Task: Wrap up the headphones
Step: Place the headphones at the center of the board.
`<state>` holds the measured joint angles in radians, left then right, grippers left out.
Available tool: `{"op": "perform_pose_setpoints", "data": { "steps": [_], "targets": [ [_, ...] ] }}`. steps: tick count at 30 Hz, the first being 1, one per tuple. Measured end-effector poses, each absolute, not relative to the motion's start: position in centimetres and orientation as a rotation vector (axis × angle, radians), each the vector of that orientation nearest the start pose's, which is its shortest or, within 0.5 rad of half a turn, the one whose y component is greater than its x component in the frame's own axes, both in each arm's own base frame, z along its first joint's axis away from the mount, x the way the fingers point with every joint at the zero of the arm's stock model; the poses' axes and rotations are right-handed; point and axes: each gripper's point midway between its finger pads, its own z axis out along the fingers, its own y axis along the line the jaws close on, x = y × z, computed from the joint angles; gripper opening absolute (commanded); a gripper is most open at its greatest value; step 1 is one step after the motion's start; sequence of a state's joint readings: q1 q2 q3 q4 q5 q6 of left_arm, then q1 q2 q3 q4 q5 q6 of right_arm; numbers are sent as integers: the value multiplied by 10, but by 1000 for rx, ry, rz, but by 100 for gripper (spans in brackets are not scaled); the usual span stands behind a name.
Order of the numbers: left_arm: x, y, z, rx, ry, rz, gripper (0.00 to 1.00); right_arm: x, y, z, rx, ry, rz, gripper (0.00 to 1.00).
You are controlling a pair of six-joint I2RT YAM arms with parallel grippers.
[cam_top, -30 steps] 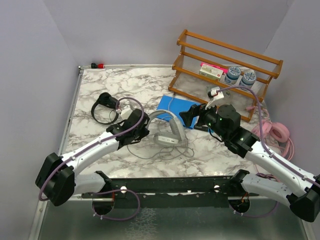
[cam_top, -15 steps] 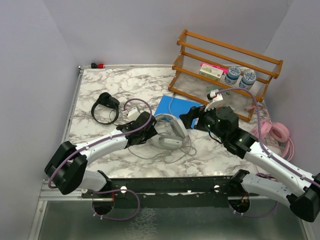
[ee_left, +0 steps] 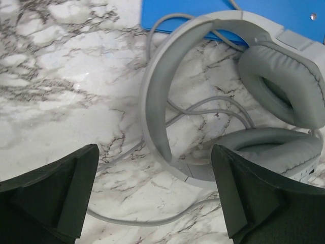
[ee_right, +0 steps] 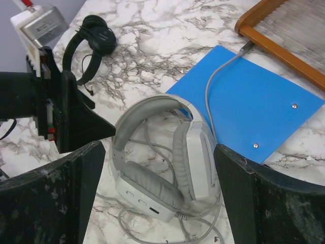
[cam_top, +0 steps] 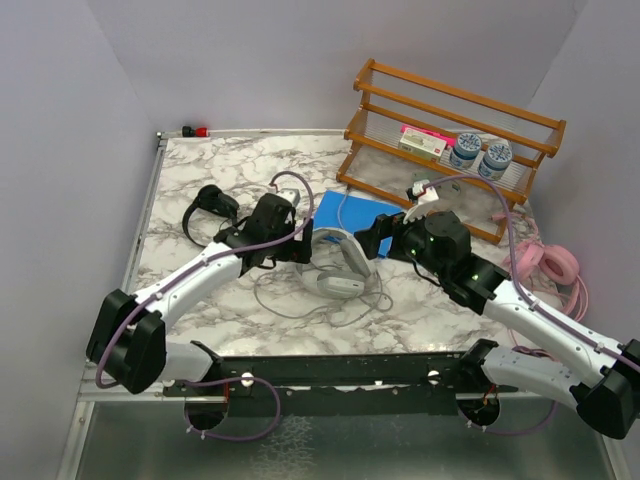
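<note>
My left gripper lowers its open fingers astride the headband's bare curve (ee_left: pixel 153 111) below it next and closes, since this narrow headband fits between them.
The grey-white headphones (cam_top: pixel 340 262) lie on the marble table (cam_top: pixel 200 290), their headband partly on a blue pad (cam_top: pixel 355 213). Their grey cable (cam_top: pixel 300 303) sprawls loose around them. My left gripper (cam_top: pixel 303 248) hovers just left of the headband (ee_left: pixel 156 101), open and empty (ee_left: pixel 155 203). My right gripper (cam_top: pixel 378 240) hangs open above the ear cups (ee_right: pixel 167 152), fingers (ee_right: pixel 56 198) on either side of them and apart from them. Black headphones (cam_top: pixel 210 212) lie at the left. Pink headphones (cam_top: pixel 548 265) lie at the right edge.
A wooden rack (cam_top: pixel 450 130) with a box and two jars stands at the back right. The grey cable's far end (ee_right: pixel 223 71) runs across the blue pad (ee_right: pixel 254 101) toward the rack. A small red and black object (cam_top: pixel 193 131) sits at the back left corner.
My left gripper went from shut to open and drew back toward the far left of the headband. The right gripper shifted slightly left, staying open.
</note>
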<state>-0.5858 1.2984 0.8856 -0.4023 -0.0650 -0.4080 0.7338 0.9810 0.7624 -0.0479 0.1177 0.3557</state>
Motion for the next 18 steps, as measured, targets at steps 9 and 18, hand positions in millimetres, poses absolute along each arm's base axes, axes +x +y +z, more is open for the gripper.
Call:
{"op": "perform_pose_setpoints", "data": {
  "steps": [9, 18],
  "targets": [
    [304, -212, 95, 523, 2452, -324, 91, 267, 235, 235, -275, 1867, 661, 98],
    [317, -218, 56, 598, 2564, -249, 69, 265, 233, 243, -270, 1844, 671, 98]
  ]
}}
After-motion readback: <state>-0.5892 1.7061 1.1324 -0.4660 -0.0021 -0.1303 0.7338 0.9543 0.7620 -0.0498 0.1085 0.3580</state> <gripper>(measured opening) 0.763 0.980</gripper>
